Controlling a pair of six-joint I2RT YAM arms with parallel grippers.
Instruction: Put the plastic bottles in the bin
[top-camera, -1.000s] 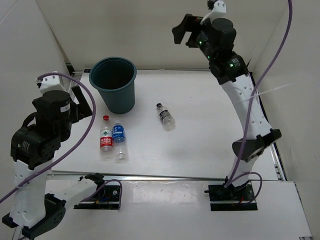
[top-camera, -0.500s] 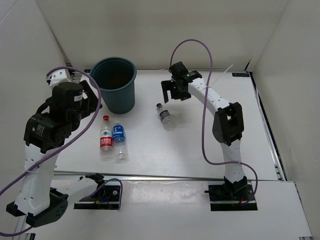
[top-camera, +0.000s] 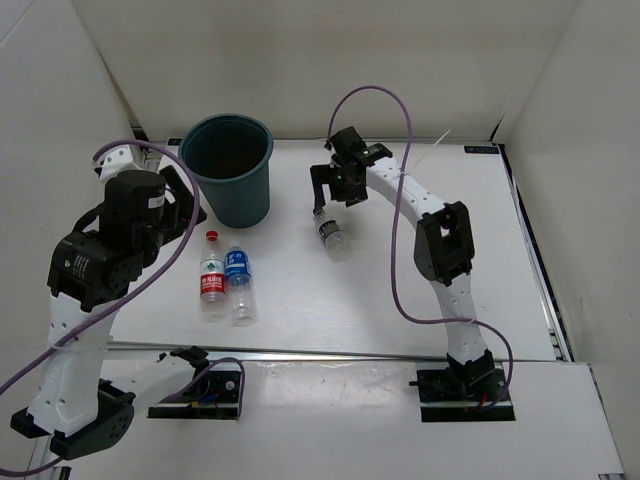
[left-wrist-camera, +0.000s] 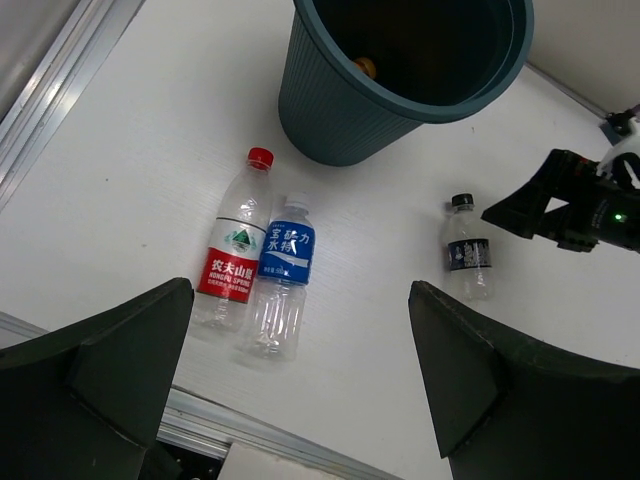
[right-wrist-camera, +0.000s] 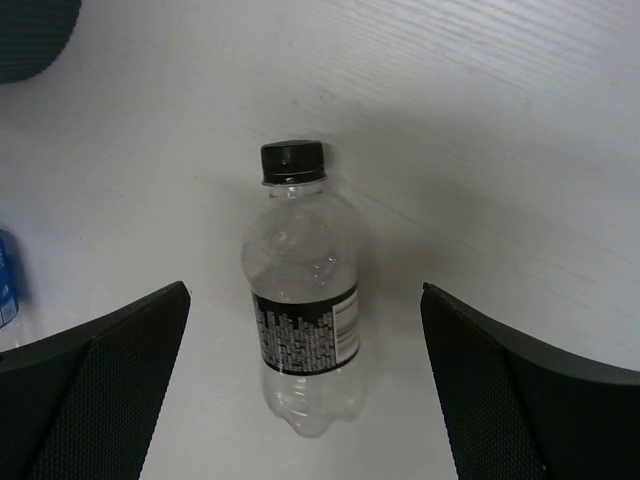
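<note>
The clear bottle lies below, lengthwise between the open fingers. My right gripper will next go down around the clear bottle's part between cap and label (top-camera: 323, 220) (right-wrist-camera: 302, 243) and close.
The dark teal bin (top-camera: 240, 195) stands at the back left; the left wrist view shows a bit of the orange bottle (left-wrist-camera: 366, 67) inside the bin (left-wrist-camera: 330, 110). The red-labelled bottle (top-camera: 212, 276) (left-wrist-camera: 234, 255) and the blue-labelled bottle (top-camera: 239, 285) (left-wrist-camera: 284, 270) lie side by side in front of the bin. The clear bottle with a black cap (top-camera: 330, 231) (right-wrist-camera: 303, 320) lies mid-table, its cap pointing away. My right gripper (top-camera: 333, 190) (right-wrist-camera: 305, 290) is open, just above this bottle, a finger on each side. My left gripper (top-camera: 178, 205) (left-wrist-camera: 300, 300) is open and empty, high above the two bottles.
White walls close in the table on the left, back and right. A metal rail (top-camera: 330, 352) runs along the table's near edge. The purple cable (top-camera: 400, 270) of the right arm loops over the middle right.
My right arm has swung down from high at the back to just above the clear bottle. My left arm has shifted slightly toward the bin. The bottles have not moved.
</note>
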